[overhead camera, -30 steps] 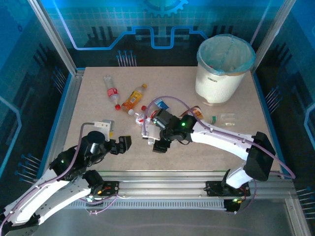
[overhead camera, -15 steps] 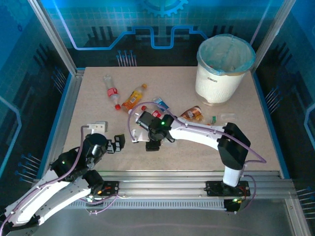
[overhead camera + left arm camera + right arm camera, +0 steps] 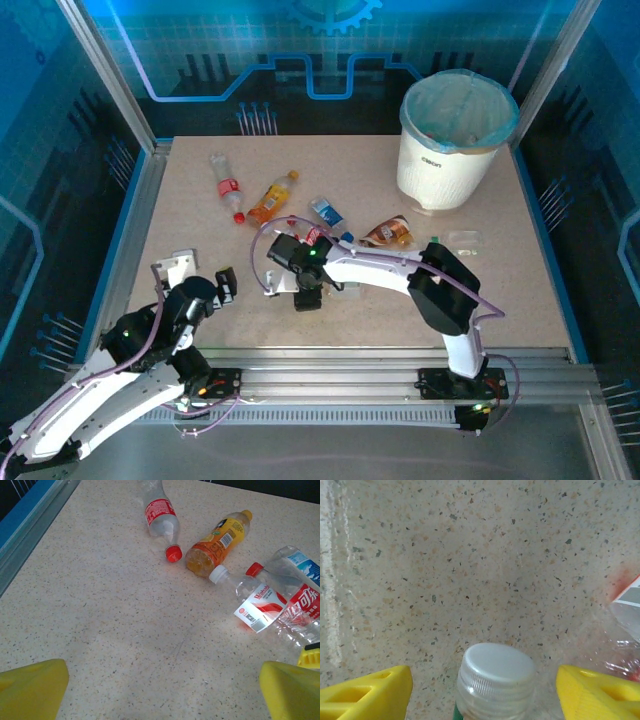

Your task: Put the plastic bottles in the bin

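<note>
The bottle's white cap (image 3: 496, 670) sits just below with gaps to both open fingers, so my right gripper lowers slightly around it next, then closes.
Several plastic bottles lie on the speckled table. A clear bottle with a red label (image 3: 226, 185) (image 3: 159, 516) and an orange bottle (image 3: 272, 197) (image 3: 219, 541) lie at the far left. Nearer the middle are a blue-label bottle (image 3: 328, 213), a brown bottle (image 3: 388, 233) and a clear white-capped bottle (image 3: 252, 602). The bin (image 3: 455, 140) stands at the back right. My right gripper (image 3: 308, 298) (image 3: 482, 690) is open, and a white bottle cap (image 3: 496, 670) sits between its fingers with gaps on both sides. My left gripper (image 3: 224, 286) (image 3: 162, 692) is open over bare table.
A small green cap (image 3: 435, 242) and a flattened clear piece (image 3: 462, 238) lie right of the brown bottle. Metal rails (image 3: 330, 360) run along the near edge. A blue frame edge (image 3: 30, 517) borders the table's left side.
The right arm has swung left and folded its elbow, bringing its gripper down in front of the bottle cluster. The left gripper has drawn back to the left.
</note>
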`<state>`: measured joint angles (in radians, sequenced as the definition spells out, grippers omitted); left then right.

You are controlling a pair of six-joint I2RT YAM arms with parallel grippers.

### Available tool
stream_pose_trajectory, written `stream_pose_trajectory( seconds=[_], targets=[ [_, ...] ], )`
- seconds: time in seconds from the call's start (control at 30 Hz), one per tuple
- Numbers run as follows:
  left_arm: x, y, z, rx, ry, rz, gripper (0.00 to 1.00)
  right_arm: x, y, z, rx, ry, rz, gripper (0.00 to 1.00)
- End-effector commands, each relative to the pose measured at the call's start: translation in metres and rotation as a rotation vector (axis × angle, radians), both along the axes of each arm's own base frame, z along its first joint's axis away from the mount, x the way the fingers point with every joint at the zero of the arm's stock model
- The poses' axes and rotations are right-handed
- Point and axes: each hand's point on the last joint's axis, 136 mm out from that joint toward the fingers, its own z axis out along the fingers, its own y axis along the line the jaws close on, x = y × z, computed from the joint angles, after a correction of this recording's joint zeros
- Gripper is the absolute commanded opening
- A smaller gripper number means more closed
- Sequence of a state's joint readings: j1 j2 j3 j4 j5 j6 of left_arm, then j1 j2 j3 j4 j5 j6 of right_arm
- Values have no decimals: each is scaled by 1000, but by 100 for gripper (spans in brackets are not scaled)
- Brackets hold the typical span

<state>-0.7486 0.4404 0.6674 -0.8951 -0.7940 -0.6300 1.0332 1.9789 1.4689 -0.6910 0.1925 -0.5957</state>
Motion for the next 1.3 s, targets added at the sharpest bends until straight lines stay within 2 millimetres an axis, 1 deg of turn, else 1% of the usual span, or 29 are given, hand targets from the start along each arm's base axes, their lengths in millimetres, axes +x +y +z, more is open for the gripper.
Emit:
stream_pose_trajectory(
  seconds=[0.0, 0.13, 0.23, 0.33, 0.5, 0.57, 0.73, 0.9, 1.03, 1.27],
  targets=[
    [-1, 8, -2, 10, -16, 37, 99, 4, 0, -5, -34, 0, 11, 76],
    [-2, 8, -2, 0, -26, 29, 99, 7, -3, -16, -55, 17, -3, 74],
    [-2, 8, -1, -10, -38, 28, 99, 9, -3, -20, -55, 33, -11, 70],
    [-2, 8, 0, -14, -47, 24, 99, 8, -3, -20, -56, 47, -15, 61],
    [-2, 9, 0, -10, -50, 26, 99, 0, 0, -12, -26, 91, -12, 46],
    [-2, 10, 3, -11, -57, 32, 99, -4, 1, -6, -10, 107, -16, 43],
    [-2, 13, 13, -16, -82, 46, 99, -10, 1, 15, 21, 119, -29, 38],
    [1, 13, 23, -14, -116, 43, 99, -18, 4, 47, 112, 131, -33, 36],
    [2, 11, 35, -18, -144, 30, 99, -30, 8, 74, 206, 158, -27, 35],
    [3, 14, 58, 25, -194, 10, 99, -37, 10, 114, 330, 173, -67, 33]
  ],
)
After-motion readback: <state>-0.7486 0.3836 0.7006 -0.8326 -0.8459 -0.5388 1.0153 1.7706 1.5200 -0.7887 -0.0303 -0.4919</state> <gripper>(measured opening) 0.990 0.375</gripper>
